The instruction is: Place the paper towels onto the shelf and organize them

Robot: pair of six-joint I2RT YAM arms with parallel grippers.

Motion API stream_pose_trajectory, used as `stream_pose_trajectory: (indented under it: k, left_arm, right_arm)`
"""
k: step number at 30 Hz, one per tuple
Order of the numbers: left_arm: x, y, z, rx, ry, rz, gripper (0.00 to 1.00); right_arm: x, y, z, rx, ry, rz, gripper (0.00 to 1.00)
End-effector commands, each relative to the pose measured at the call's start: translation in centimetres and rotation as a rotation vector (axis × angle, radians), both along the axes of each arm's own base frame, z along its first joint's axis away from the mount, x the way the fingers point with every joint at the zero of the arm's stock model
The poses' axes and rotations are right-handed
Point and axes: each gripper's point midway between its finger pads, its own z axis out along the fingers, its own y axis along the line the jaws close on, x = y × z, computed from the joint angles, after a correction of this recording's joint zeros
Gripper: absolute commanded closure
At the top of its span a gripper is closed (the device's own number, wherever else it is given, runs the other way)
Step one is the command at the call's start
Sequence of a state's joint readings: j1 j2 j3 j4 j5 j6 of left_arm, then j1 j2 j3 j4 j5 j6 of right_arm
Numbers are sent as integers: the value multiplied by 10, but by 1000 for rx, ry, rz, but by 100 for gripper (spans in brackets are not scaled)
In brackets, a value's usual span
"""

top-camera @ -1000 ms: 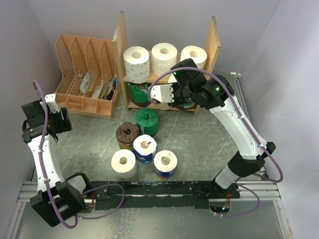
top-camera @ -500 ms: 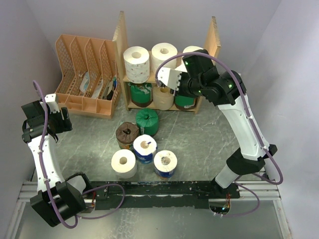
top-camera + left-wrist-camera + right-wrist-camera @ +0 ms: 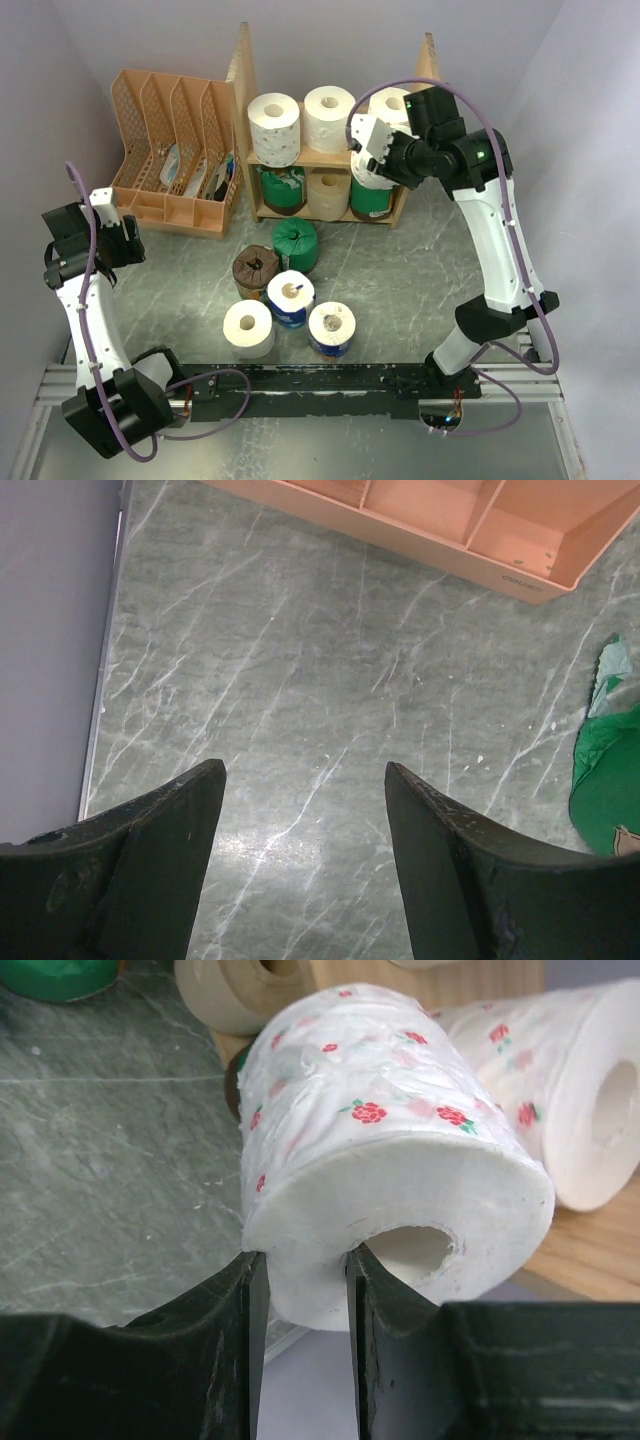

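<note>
My right gripper needs to push outward over the shelf's top board (image 3: 590,1250) and let go of the tilted roll, because the spot before the second flowered roll is farther outward than my gripper.
My right gripper (image 3: 386,155) is shut on a white paper towel roll with red flowers (image 3: 390,1140), one finger outside the roll's wall and the other inside its centre hole. The roll (image 3: 367,140) hangs tilted at the right end of the wooden shelf's (image 3: 432,75) top tier. A second flowered roll (image 3: 560,1090) lies just behind it on the top board (image 3: 590,1250). Three rolls stand on the top tier (image 3: 330,115) and three on the lower tier (image 3: 328,193). My left gripper (image 3: 305,770) hangs open over bare table at the far left (image 3: 110,238).
Several loose rolls stand mid-table: green (image 3: 295,243), brown (image 3: 256,270), blue (image 3: 290,297), white (image 3: 248,325) and another (image 3: 331,328). A peach slotted organizer (image 3: 175,150) stands left of the shelf. The green roll's edge (image 3: 607,790) shows at the right of the left wrist view.
My right arm has carried the flowered roll a little to the right, to in front of the right end of the shelf. The left arm has not moved.
</note>
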State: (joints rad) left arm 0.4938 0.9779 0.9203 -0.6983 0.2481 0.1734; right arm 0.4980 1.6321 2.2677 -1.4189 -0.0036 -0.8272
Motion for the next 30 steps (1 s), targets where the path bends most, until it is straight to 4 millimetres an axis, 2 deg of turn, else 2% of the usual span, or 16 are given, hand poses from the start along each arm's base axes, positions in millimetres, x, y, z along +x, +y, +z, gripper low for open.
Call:
stream_pose_trajectory:
  k: [1, 18, 25, 30]
  left_arm:
    - [4, -4, 7, 9, -43, -37, 23]
    - [4, -5, 10, 11, -55, -39, 23]
    - [4, -6, 10, 10, -57, -40, 23]
    - [4, -6, 11, 12, -60, -38, 23]
  right_arm:
    - [32, -27, 12, -27, -73, -81, 100]
    - [73, -20, 22, -60, -153, -91, 100]
    - [84, -17, 13, -115, -143, -73, 100]
    - [96, -16, 15, -134, -179, -80, 98]
